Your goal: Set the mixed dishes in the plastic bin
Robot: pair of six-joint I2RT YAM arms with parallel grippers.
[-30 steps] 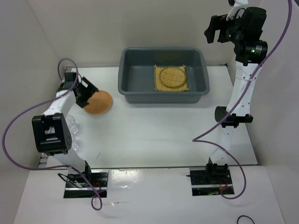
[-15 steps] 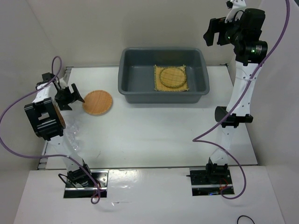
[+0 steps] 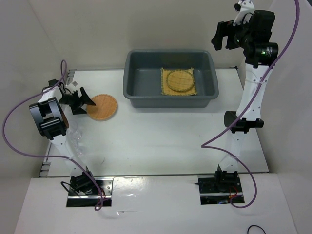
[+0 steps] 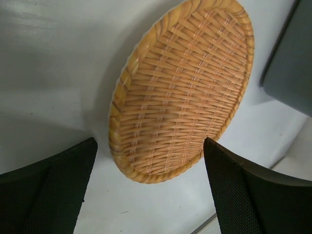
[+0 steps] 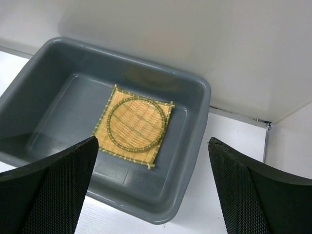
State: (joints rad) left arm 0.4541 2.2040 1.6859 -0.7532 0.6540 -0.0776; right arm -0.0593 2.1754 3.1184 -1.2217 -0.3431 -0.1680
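The plate's near rim (image 3: 89, 109) (image 4: 127, 169) is between the open fingers, so my left gripper will slide to the right in the top view onto that rim next and close.
The orange-brown round plate (image 3: 103, 107), woven in the left wrist view (image 4: 183, 87), lies on the white table left of the plastic bin (image 3: 139, 83). My left gripper (image 3: 83, 102) is open and empty at the plate's left edge, its jaws wide on either side of the near rim (image 4: 151, 195). The square tan mat (image 3: 179, 90) lies in the bin with the round woven disc (image 3: 178, 79) on top; both show in the right wrist view, mat (image 5: 109, 141), disc (image 5: 136, 124). My right gripper (image 3: 218, 37) is open and empty, high above the bin (image 5: 153, 190). A faint clear cup (image 3: 74, 141) sits by the left arm.
The bin's dark corner (image 4: 292, 63) is just beyond the plate in the left wrist view. White walls enclose the table on the left, back and right. Purple cables loop off both arms.
My left gripper was above the plate's left part a second ago, moved down and to the left, and has now edged back toward the plate's rim. The plate lies flat. The right arm has barely moved.
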